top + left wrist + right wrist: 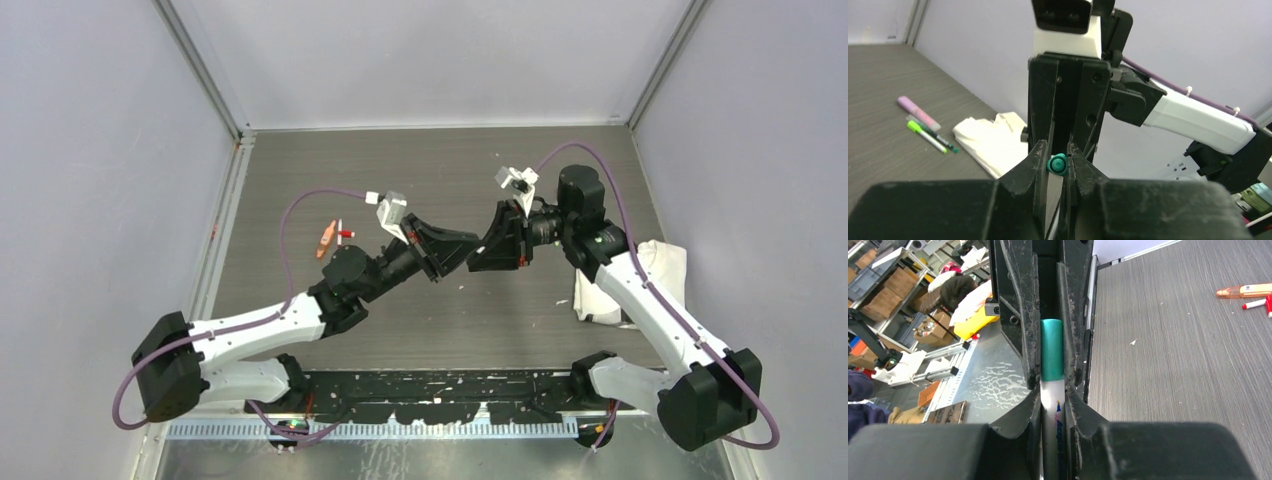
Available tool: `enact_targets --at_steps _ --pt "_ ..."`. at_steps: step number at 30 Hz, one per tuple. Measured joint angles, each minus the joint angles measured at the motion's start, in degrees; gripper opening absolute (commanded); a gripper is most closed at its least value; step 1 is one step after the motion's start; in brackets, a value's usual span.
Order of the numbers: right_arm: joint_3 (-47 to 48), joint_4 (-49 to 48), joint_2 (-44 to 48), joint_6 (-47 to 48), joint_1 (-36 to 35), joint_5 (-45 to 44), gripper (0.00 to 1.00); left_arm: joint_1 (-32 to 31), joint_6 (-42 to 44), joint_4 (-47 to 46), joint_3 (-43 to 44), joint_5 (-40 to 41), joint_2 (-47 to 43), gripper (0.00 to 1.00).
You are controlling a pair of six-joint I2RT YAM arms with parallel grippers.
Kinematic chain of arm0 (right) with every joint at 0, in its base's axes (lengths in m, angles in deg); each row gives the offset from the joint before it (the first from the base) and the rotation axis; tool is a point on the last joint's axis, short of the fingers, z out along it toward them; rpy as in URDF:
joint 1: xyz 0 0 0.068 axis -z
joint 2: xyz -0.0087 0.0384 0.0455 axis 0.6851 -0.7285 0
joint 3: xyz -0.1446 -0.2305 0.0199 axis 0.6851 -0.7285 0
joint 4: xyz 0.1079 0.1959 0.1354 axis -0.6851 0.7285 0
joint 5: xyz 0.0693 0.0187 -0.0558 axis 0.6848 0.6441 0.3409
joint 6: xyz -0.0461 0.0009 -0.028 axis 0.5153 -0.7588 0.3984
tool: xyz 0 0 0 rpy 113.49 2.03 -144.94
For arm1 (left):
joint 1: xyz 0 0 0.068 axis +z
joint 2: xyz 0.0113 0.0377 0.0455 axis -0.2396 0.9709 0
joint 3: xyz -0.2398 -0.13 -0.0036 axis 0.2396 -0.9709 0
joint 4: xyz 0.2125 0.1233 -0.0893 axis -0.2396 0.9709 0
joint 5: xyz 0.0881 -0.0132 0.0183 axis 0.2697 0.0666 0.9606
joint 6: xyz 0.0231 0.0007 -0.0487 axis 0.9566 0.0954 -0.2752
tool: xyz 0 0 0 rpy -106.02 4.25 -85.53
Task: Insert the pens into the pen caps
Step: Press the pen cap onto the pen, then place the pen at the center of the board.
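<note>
The white pen (pixel 1052 407) has its teal cap on, so my right gripper should next swing outward and down to the tabletop beside the light green pen and release the white pen there.
My right gripper (pixel 1052 390) is shut on a white pen (pixel 1052 407) that lies lengthwise between its fingers. A teal pen cap (pixel 1051 350) sits over the pen's far end. My left gripper (pixel 1057 156) is shut on that teal cap (pixel 1057 164), which I see end-on at its fingertips. In the top view the left gripper (pixel 452 252) and right gripper (pixel 490 252) meet tip to tip above the middle of the table, and they hide the pen and cap.
An orange pen (pixel 325 241) (pixel 1243 290) and a red one (pixel 346 233) (pixel 1255 303) lie at the back left. A pink-purple stick (pixel 918 112), a light green pen (pixel 923 132) and a dark green pen (pixel 940 141) lie beside the white cloth (pixel 988 142) (pixel 655 265).
</note>
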Motion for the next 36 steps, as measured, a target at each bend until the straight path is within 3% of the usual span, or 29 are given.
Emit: enact_targets --at_steps 5,9,17,24,36 --pt "-1.99 -1.36 0.33 2.89 0.72 -1.99 0.01 -2.14 -2.16 0.87 -5.64 1.73 -3.5 0.53" --pt "-2.91 -1.05 0.24 5.49 1.36 -3.87 0.01 -3.08 -4.26 0.2 -8.22 2.95 -5.75 0.65" --pt "-2.97 0.17 0.26 9.7 1.95 -5.92 0.01 -2.73 -2.8 4.92 -12.74 2.47 -16.35 0.72" --pt "-2.93 4.26 0.28 17.09 1.95 -2.16 0.01 -2.32 0.52 5.16 -21.7 2.91 -26.64 0.73" --pt "-0.52 37.18 0.33 59.8 1.95 -1.36 0.01 -2.29 7.89 -7.34 -25.24 -3.74 -16.98 0.74"
